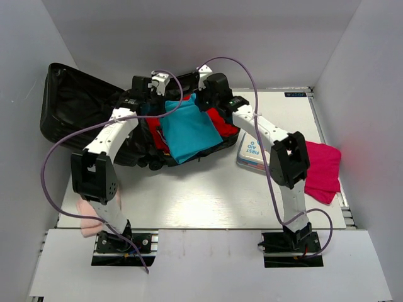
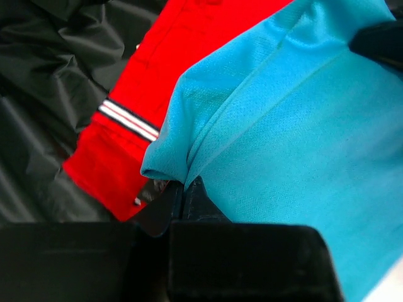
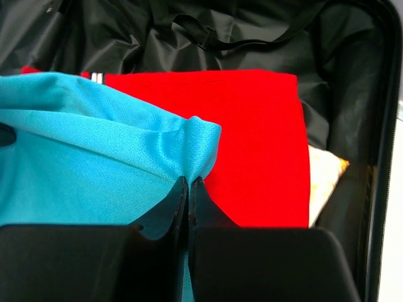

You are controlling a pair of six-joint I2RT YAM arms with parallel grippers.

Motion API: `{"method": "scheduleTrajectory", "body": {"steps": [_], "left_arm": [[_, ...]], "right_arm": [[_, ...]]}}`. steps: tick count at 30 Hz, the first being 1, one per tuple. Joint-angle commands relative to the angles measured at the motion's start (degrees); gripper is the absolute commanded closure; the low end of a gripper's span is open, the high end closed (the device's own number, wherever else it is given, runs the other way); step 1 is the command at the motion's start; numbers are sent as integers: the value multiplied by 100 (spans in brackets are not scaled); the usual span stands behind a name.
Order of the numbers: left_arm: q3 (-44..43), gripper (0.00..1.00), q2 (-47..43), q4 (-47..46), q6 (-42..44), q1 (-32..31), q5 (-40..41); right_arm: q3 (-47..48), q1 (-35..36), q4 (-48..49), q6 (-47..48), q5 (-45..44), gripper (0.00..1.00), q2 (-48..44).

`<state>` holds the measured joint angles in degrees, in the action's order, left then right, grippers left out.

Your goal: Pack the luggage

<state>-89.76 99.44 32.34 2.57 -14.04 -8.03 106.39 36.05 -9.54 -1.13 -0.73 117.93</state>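
I should move my left gripper down and outward to the red garment's far edge (image 1: 187, 97) next and let go of the shirt (image 1: 189, 132), because the shirt hangs over the front rim of the luggage.
The black luggage (image 1: 75, 107) lies open at the back left of the table, its shiny lining (image 3: 189, 44) showing. A folded red garment (image 1: 221, 123) lies inside it, also seen in the wrist views (image 2: 145, 88) (image 3: 252, 126). A turquoise shirt (image 1: 189, 132) is stretched over it and hangs over the front rim. My left gripper (image 2: 184, 184) is shut on the shirt's left corner (image 2: 170, 163). My right gripper (image 3: 189, 179) is shut on its right corner (image 3: 198, 141). Both grippers hold it above the luggage (image 1: 148, 88) (image 1: 211, 85).
A white first-aid tin (image 1: 252, 151) lies right of the luggage. A magenta cloth (image 1: 324, 170) lies at the right edge. A pale pink cloth (image 1: 88, 214) lies near the left arm's base. A yellow-white item (image 3: 324, 176) lies in the luggage beside the red garment.
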Motion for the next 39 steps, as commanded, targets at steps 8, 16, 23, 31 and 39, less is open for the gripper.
{"method": "scheduleTrajectory", "body": {"steps": [8,16,23,31,39], "left_arm": [[-954,100,1259,-799,-81,384,-497],[-1799,100,1895,-501,104,648,-559],[-1607,88,1807,-194,-54,798,-603],[-1396,49,1456,220,-213,895,-533],[-1738,0,1219,185,-520,754,-752]], "right_arm": [[831,-599,716,-467,926,100,916],[611,-758,875,-881,1444,100,1030],[549,-758,875,-977,1498,87,1162],[761,-775,525,-854,1409,32,1074],[-3,-802,40,-608,962,10,-23]]}}
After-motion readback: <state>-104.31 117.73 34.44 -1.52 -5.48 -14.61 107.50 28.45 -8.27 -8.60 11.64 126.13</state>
